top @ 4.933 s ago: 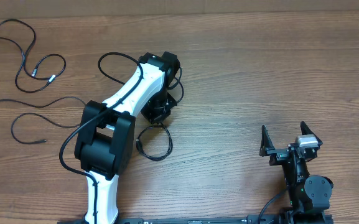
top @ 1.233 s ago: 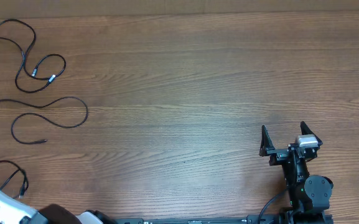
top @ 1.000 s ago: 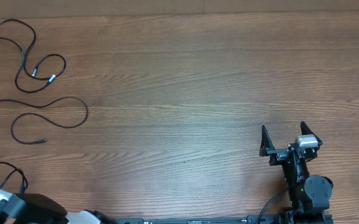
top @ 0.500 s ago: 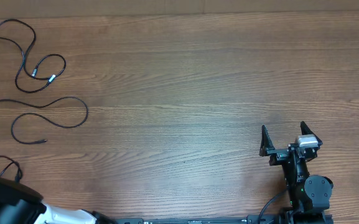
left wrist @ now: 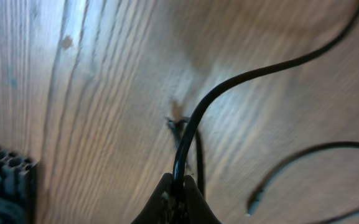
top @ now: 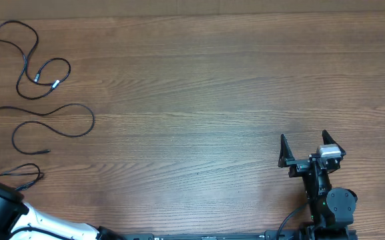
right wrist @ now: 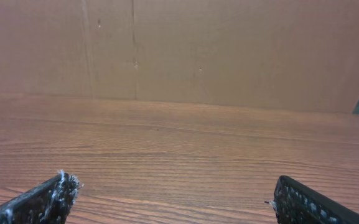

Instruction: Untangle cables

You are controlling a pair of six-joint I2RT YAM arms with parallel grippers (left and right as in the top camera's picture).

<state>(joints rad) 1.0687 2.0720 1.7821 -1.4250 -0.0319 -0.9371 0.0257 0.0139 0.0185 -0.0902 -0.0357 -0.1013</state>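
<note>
The left gripper shifts to its right in the overhead view, lowers and releases the cable next, since bare wood [top: 4, 156] beside the front loop lies below it there.
Three thin black cables lie apart at the table's left. One [top: 24, 59] loops at the far left corner. A second [top: 52, 123] snakes below it. A third [top: 20, 175] lies by the left edge at the front. My left gripper [left wrist: 178, 186] is shut on this third cable [left wrist: 229, 87] well above the wood; in the overhead view the fingers are out of sight, only the arm shows at the bottom left. Another cable end [left wrist: 303, 162] lies beside it. My right gripper [top: 311, 148] is open and empty at the front right, its fingers [right wrist: 173, 193] wide apart above bare wood.
The wooden table [top: 212, 87] ends at a brown cardboard wall [right wrist: 229, 50] at the back. The left arm's white link [top: 52, 227] lies along the front left edge. The right arm base [top: 329, 207] sits at the front right.
The left arm has pulled a cable from mid-table to the front left. In the last second the cable's loop has spread flatter beside the left edge. The right arm has not moved.
</note>
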